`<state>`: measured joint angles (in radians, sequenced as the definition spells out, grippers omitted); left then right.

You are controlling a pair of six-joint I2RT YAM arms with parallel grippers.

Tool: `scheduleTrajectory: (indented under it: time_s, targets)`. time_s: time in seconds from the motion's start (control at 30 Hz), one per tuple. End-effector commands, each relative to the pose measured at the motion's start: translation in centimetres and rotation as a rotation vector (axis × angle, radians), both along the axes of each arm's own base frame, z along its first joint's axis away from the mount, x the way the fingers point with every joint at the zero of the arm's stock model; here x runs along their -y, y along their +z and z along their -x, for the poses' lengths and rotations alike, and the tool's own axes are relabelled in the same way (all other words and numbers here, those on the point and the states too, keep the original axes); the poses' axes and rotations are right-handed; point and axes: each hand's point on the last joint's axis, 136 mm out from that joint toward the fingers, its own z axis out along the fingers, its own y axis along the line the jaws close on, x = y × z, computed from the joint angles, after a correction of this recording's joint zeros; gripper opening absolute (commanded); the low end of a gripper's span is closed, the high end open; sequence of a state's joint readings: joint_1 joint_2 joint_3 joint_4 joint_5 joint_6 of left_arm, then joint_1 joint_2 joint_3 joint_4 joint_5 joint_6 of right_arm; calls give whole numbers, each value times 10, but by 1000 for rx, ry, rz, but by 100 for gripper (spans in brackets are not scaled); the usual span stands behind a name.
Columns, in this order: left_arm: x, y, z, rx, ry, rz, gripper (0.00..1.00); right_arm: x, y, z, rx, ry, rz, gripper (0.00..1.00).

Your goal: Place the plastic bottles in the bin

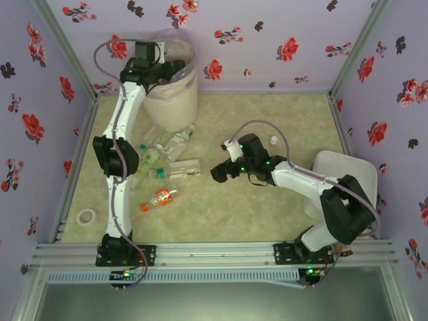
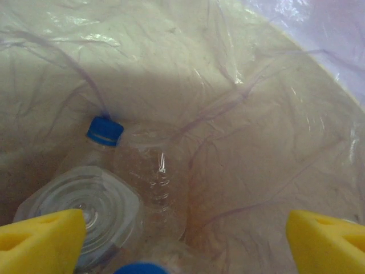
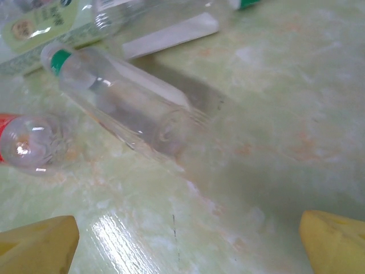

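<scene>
The bottle's base end (image 3: 165, 128) lies nearest my fingers. My right gripper should next move across to the green-capped clear bottle (image 3: 125, 105), turn in line with it and lower over that end.
My left gripper (image 1: 175, 69) hangs over the bin (image 1: 179, 100), a cream bucket with a pinkish bag liner (image 2: 256, 114). Its yellow fingertips (image 2: 40, 240) stand wide open with nothing held between them. Below, inside the bin, lie clear plastic bottles, one with a blue cap (image 2: 105, 130) and one showing its ribbed base (image 2: 85, 202). Several more bottles lie on the table in a cluster (image 1: 167, 144); an orange-labelled one (image 1: 159, 197) lies apart. My right gripper (image 1: 217, 174) is open just above the table, right of a green-capped clear bottle (image 3: 125, 105) and a red-capped one (image 3: 28, 140).
A tiny white cap (image 1: 273, 140) sits on the table behind the right arm. A roll of tape (image 1: 85, 216) lies near the front left corner. A white box (image 1: 348, 174) stands at the right edge. Flowered walls close in three sides.
</scene>
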<state>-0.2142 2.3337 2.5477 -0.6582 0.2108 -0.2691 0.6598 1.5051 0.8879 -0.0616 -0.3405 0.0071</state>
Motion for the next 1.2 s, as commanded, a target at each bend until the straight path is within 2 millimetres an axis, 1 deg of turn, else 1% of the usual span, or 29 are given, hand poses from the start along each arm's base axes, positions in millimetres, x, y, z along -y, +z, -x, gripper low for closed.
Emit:
scheduleTrajectory:
  time_s: [0.0,0.07,0.2,0.27,0.3,0.33,0.4,0.47,0.53,0.63,0.77,0.8,0.87,0.9,1.0,1.03,1.1,1.17]
  targets:
    - [-11,81,29,130,-33,17,99,-12,-5,18,0,214,71,100]
    - [-17,105,41,165,-36,12,100,-18,-6,21,25,301,97,100]
    - [-34,150,74,226,-22,-3,100,-30,-11,22,116,476,152,99]
    - [-46,165,92,235,1,-19,100,-35,-15,17,161,526,192,99]
    - [-52,171,103,233,14,-27,100,-38,-17,13,168,542,212,99]
    - [-57,171,112,222,22,-31,100,-41,-19,11,166,559,224,99]
    - [-63,171,137,203,24,-27,100,-50,-22,5,161,599,239,99]
    - [-65,165,161,186,16,-14,100,-59,-28,1,163,633,248,99]
    - [-65,153,186,156,1,10,100,-66,-36,-3,164,668,265,99]
    - [-71,124,222,92,14,39,100,-77,-45,-10,154,703,281,99]
    - [-81,80,269,-20,53,86,100,-90,-56,-18,125,743,290,99]
    - [-83,67,279,-50,65,95,100,-95,-59,-19,117,749,293,99]
    - [-86,52,296,-80,92,125,100,-103,-63,-18,70,770,286,96]
    - [-88,39,304,-104,104,133,100,-107,-65,-16,32,788,278,92]
    - [-97,14,320,-151,146,131,100,-114,-74,-7,-37,827,274,87]
    - [-101,10,323,-158,161,128,100,-115,-78,-7,-38,831,280,86]
    - [-106,9,327,-159,186,137,100,-115,-82,-7,-29,836,288,84]
    - [-106,10,328,-148,186,150,99,-115,-83,-7,-28,834,287,81]
